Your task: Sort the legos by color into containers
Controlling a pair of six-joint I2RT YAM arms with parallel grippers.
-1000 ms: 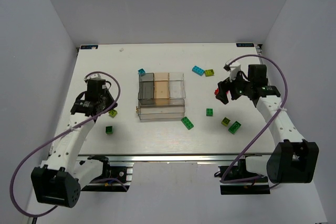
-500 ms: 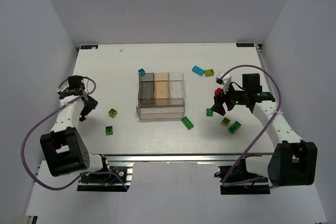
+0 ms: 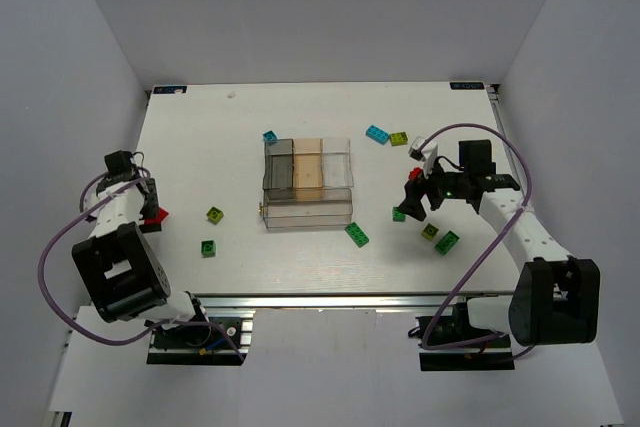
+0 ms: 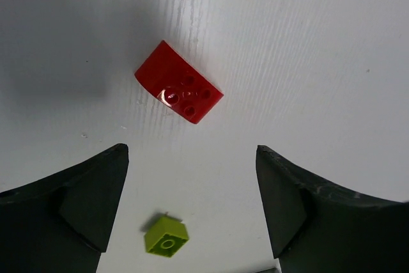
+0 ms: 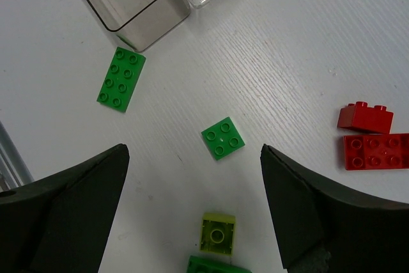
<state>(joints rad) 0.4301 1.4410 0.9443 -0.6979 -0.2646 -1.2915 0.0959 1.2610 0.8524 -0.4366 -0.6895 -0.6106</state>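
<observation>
I will turn my left gripper next and lower it onto the red lego, with a finger beside each of the lego's long sides, because the lego lies at a slant to the open fingers.
My left gripper hangs open at the table's far left, over a red lego. In the left wrist view that red lego lies ahead of the open gripper, apart from both fingers. A lime lego lies lower down between them. The open right gripper hovers over a small square green lego. In the right wrist view that green lego lies just ahead of the empty gripper. The compartmented containers stand mid-table.
Loose legos lie around: a green plate, a lime one, two red ones, a cyan one, a lime one and a green one. Another cyan lego touches the containers' back left corner.
The left arm swung from beside the lime lego out to the table's left edge and its gripper opened; a red lego now lies under it. The right gripper shifted slightly left and nearer.
</observation>
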